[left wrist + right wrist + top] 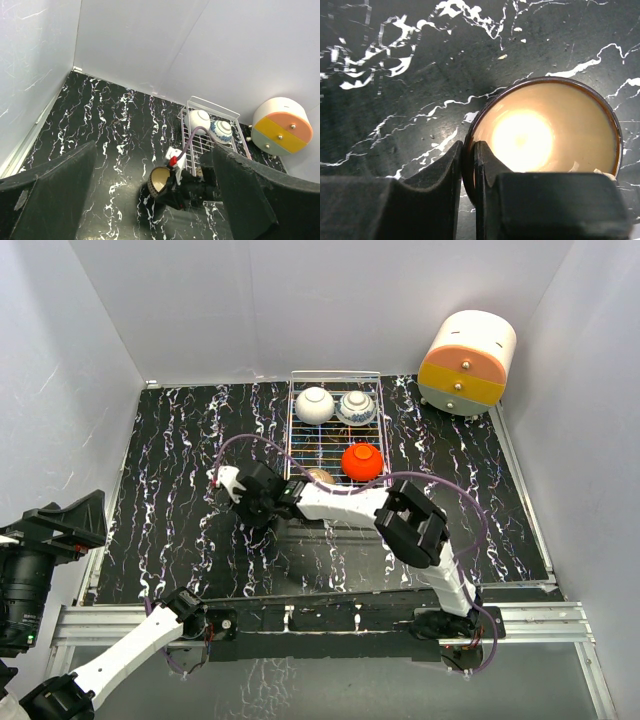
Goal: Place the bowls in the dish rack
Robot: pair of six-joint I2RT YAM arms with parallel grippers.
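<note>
My right gripper holds the brown-black bowl and needs to swing outward and over the rack next. It should let the bowl go on the wires between the white and tan bowls, because that gap is empty.
My right gripper is shut on the rim of a dark brown-black bowl with a cream inside, one finger inside and one outside. It holds the bowl tilted just left of the wire dish rack. The bowl and right gripper also show in the left wrist view. In the rack sit a white bowl, a blue-patterned white bowl, a red-orange bowl and a tan bowl, partly hidden by the arm. My left gripper is open and empty, held high at the near left.
A cream-and-orange cylindrical box stands at the back right, beside the rack. White walls close the table on three sides. The right arm's forearm and purple cable stretch across the table's near middle. A metal rail runs along the near edge.
</note>
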